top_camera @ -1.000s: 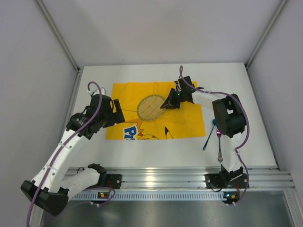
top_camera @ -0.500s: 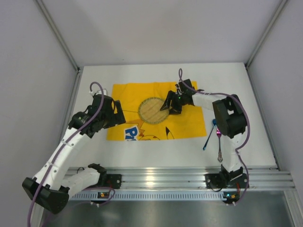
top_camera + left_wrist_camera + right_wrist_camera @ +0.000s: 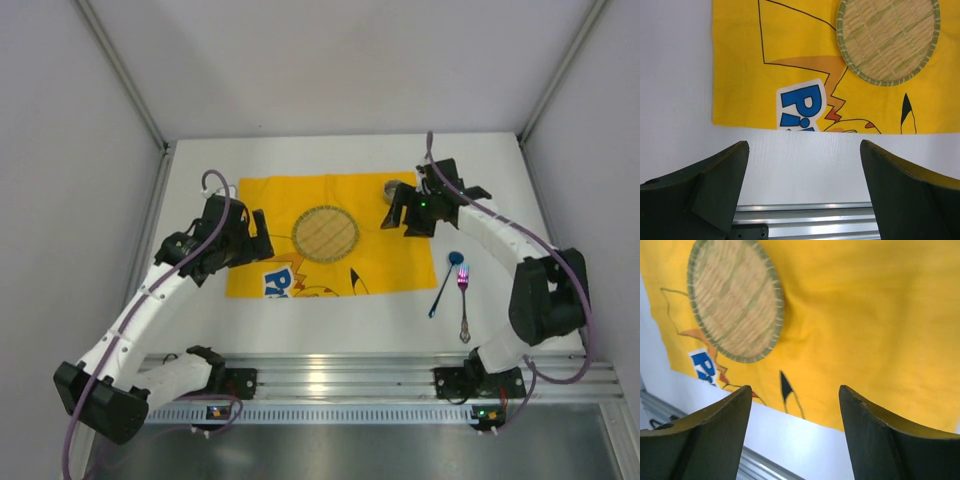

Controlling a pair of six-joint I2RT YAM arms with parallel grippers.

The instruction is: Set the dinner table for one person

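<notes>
My right gripper needs to move back and down next, past the cloth's edge, onto the blue spoon's thin handle (image 3: 447,275) near its bowl, because the spoon lies off the cloth.
The dinner table (image 3: 500,170) is a white top with a yellow cartoon-printed cloth (image 3: 390,255) spread on it. A round woven mat (image 3: 325,233) lies flat in the cloth's middle; it also shows in the left wrist view as the mat (image 3: 887,40) and in the right wrist view as the mat (image 3: 732,300). My right gripper (image 3: 398,212) hovers over the cloth's right part, clear of the mat, open and empty (image 3: 795,388). My left gripper (image 3: 260,238) hangs over the cloth's left edge, wide open with nothing in it (image 3: 803,145).
A blue spoon (image 3: 443,285) and a fork (image 3: 463,300) with a purple head lie on the white top right of the cloth. A small grey round object (image 3: 391,188) sits at the cloth's far right corner. The aluminium rail (image 3: 380,375) runs along the near edge.
My right gripper opened, let go of the woven mat and drew back to the right. The mat now lies flat on the cloth. The left arm shifted slightly.
</notes>
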